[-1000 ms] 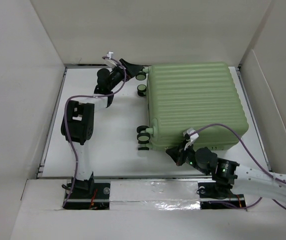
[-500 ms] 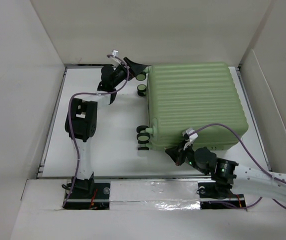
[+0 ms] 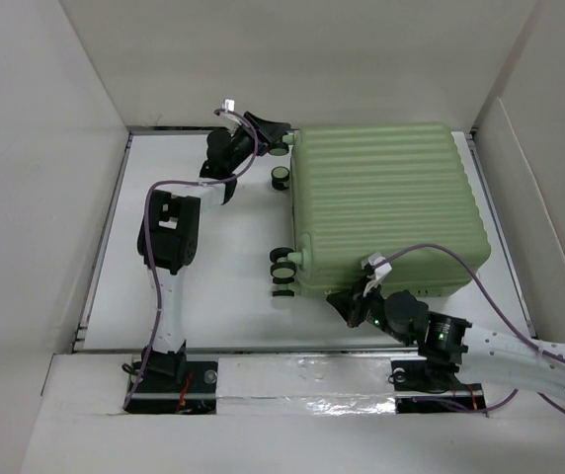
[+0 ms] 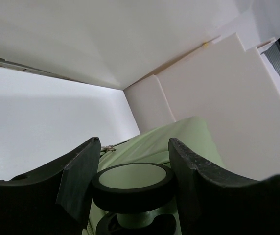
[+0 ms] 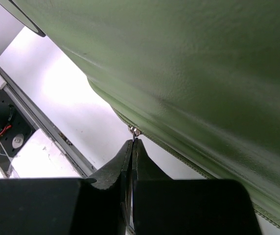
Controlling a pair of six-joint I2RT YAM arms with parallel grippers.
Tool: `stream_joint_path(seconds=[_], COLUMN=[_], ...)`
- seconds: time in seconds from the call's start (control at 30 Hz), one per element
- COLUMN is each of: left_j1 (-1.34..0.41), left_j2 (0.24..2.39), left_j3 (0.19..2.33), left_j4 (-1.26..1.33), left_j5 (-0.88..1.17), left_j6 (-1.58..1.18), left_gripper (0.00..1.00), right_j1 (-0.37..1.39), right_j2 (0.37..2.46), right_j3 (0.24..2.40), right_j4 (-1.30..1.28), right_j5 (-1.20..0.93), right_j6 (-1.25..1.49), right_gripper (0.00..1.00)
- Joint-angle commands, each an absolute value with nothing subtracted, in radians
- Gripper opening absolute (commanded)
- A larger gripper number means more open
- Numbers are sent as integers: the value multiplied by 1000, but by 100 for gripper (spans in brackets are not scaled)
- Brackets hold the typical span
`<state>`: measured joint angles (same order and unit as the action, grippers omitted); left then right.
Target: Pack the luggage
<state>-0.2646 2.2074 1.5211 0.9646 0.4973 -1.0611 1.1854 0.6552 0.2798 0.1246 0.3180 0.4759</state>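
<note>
I will drag the gripped wheel back and to the left in the top view with my left gripper and release it, as the white table beside the suitcase's wheels is bare.
The luggage (image 3: 386, 202) is a light green ribbed suitcase, lying closed and flat on the right of the table. My left gripper (image 3: 275, 135) is at its far left corner. In the left wrist view my left gripper (image 4: 134, 147) has one jaw on each side of a black-rimmed wheel (image 4: 132, 177), both touching it. My right gripper (image 3: 348, 299) is at the suitcase's near edge. In the right wrist view my right gripper (image 5: 132, 143) is shut on the small metal zipper pull (image 5: 134, 131) that hangs from the zip seam of the shell (image 5: 203, 73).
Another wheel (image 3: 281, 176) and a pair of wheels (image 3: 283, 267) stick out from the suitcase's left side. White walls enclose the table on the left, back and right. The bare white table (image 3: 213, 286) lies left of the suitcase.
My left gripper has moved right along the back wall and closed in around the far corner wheel. The right gripper and the suitcase have not moved.
</note>
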Motion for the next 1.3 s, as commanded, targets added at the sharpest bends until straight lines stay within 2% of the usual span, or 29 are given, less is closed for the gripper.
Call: stream_joint_path(seconds=[0.0,0.03,0.07,0.2,0.4,0.63,0.73,0.93,1.03,1.1,1.13,1.17,1.2,1.27], left_j1=[-275,-275,-275,-275,-178,-91,-91,-130,-146,-146,-146,-146,-155,-155], left_j2=[2210,2212,2210,2191,2017,1755,1619,1262,1090,1007,927,893,840,784], left_j3=[1534,1525,1520,1462,1114,598,406,175,160,164,201,228,279,295], left_j4=[1075,1107,1121,1178,1331,1589,1624,1466,1289,1217,1092,1010,886,818], left_j5=[482,479,477,460,396,328,278,160,126,114,94,88,65,32], left_j6=[-1120,-1130,-1146,-1158,-1141,-1134,-1106,-1019,-963,-940,-901,-872,-823,-805], left_gripper=[22,8,0,0,0,0,0,0,0,0,0,2,35,63], right_j1=[1213,1213,1213,1213,1158,861,726,614,569,569,569,580,601,610], right_j2=[652,653,647,608,587,755,857,1116,1228,1253,1246,1233,1208,1187], right_j3=[276,275,275,278,305,397,457,643,690,651,620,585,505,434], right_j4=[118,114,101,77,74,228,284,368,403,451,472,520,572,618], right_j5=[229,230,235,258,262,14,-118,-279,-333,-363,-364,-354,-335,-310], right_j6=[505,506,514,511,436,270,204,138,133,162,176,211,231,282], right_gripper=[0,0,0,0,0,0,0,0,0,0,0,0,0,0])
